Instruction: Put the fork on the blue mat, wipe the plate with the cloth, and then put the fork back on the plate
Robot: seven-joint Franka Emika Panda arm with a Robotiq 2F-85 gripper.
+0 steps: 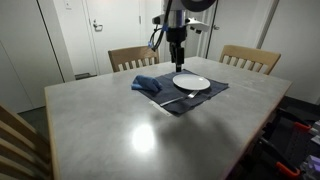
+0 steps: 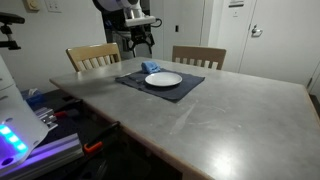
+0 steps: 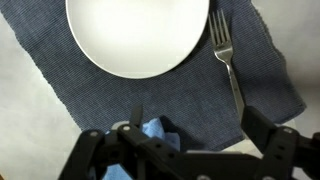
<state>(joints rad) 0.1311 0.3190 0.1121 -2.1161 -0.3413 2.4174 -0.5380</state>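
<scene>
My gripper needs to move away from the plate (image 1: pixel 191 83) next and come down onto the light blue cloth's crumpled folds, since only one finger covers them.
A white plate (image 1: pixel 191 83) (image 2: pixel 163 79) (image 3: pixel 138 35) sits empty on the dark blue mat (image 1: pixel 207 98) (image 2: pixel 186 88) (image 3: pixel 190 100). The fork (image 1: pixel 178 98) (image 3: pixel 228 60) lies on the mat beside the plate, tines up against the rim in the wrist view. A crumpled light blue cloth (image 1: pixel 147 84) (image 2: pixel 153 68) (image 3: pixel 155 133) lies at the mat's edge. My gripper (image 1: pixel 177 60) (image 2: pixel 140 42) (image 3: pixel 200 125) hangs above the mat between cloth and plate, open and empty, with the cloth under one finger.
The mat lies at the far side of a grey table (image 1: pixel 120 130) (image 2: pixel 230 120). Two wooden chairs (image 1: pixel 132 58) (image 1: pixel 250 58) stand behind it. Another chair back (image 1: pixel 15 140) is at the near corner. Equipment with lights (image 2: pixel 15 140) stands beside the table.
</scene>
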